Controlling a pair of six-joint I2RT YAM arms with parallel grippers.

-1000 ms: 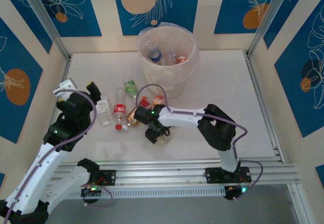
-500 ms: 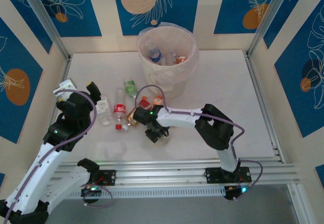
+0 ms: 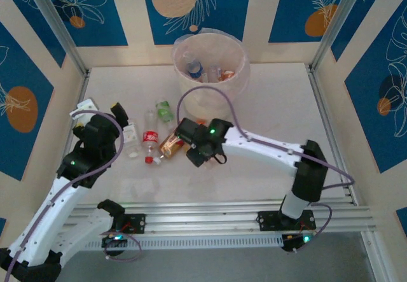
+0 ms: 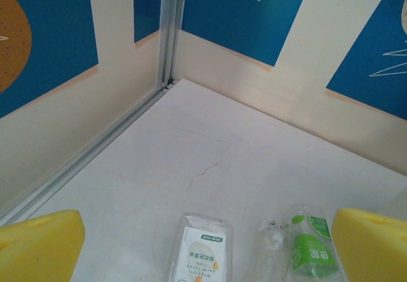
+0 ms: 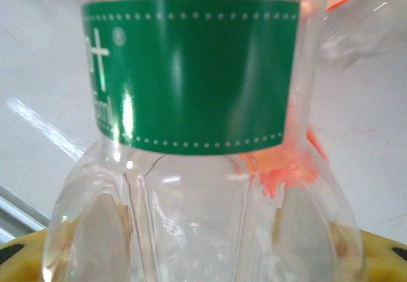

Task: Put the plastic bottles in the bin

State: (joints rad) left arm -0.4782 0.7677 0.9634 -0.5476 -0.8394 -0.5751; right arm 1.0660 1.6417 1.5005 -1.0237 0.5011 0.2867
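Note:
The bin's opening [image 3: 215,60] lies outward and its rim is high above the table, so my right gripper should next lift the green-labelled bottle outward over the bin's rim and let it go.
My right gripper [image 3: 191,143] is shut on a clear bottle with a green label [image 5: 197,72], which stands between its yellow fingers [image 5: 381,250]. Orange bottles blur behind it. On the table left of it lie a bronze bottle [image 3: 170,145], a red-labelled bottle [image 3: 150,139], a green-labelled bottle [image 3: 164,110] and a flat white-labelled bottle [image 3: 130,132]. The left gripper [image 3: 102,109] hovers open at the table's left, with the white-labelled bottle [image 4: 200,250] and a green-labelled bottle [image 4: 308,247] below it. The cream-white bin [image 3: 236,84] stands at the back and holds several bottles.
Blue and cream walls with aluminium posts [image 3: 56,27] close in the table on three sides. An aluminium rail [image 3: 210,212] runs along the near edge by the arm bases. The small white box [image 3: 86,107] by the left wall is the left gripper's camera.
The right arm has stretched out, its elbow swinging right. Its gripper has lifted from the near middle of the table and risen almost straight up. The left arm has barely shifted.

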